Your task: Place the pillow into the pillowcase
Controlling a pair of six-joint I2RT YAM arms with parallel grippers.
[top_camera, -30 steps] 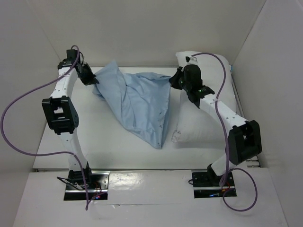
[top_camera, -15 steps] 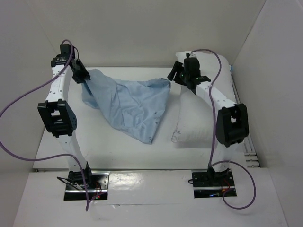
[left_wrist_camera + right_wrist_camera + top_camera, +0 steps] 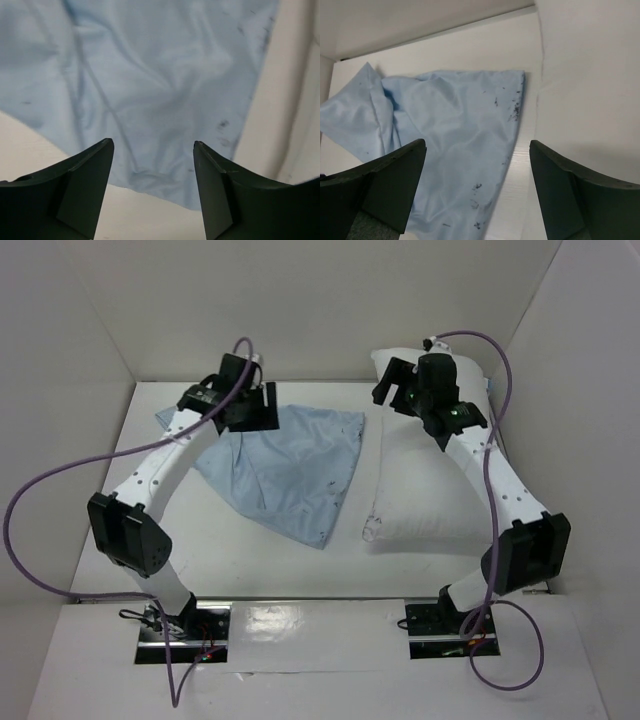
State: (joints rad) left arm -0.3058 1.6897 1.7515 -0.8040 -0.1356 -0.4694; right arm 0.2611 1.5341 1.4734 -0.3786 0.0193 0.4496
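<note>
The pillowcase's dark-marked edge point(image 3: 338, 490) point(image 3: 225, 137) faces the pillow, so my left gripper will move back and to the right in the top view and lower onto that edge.
The light blue pillowcase point(image 3: 285, 470) lies limp and spread on the table, tapering toward its near corner. To its right lies the plump white pillow point(image 3: 430, 495), its long side next to the cloth. My left gripper point(image 3: 250, 410) hovers over the pillowcase's far edge, open and empty. In the left wrist view the pillowcase point(image 3: 160, 75) fills the space beyond the left gripper point(image 3: 152, 147). My right gripper point(image 3: 393, 388) hangs open above the pillow's far left corner. In the right wrist view the right gripper point(image 3: 476, 147) frames the pillowcase point(image 3: 450, 130) and the pillow point(image 3: 590, 100).
White walls point(image 3: 320, 310) close in the table point(image 3: 150, 530) at the back and on both sides. Purple cables point(image 3: 40, 500) loop off both arms. The pillowcase carries small dark marks along its right edge point(image 3: 512, 107).
Both grippers have opened and let go of the pillowcase, which has dropped flat on the table. The left arm has swung right over the cloth; the right gripper has drawn back.
</note>
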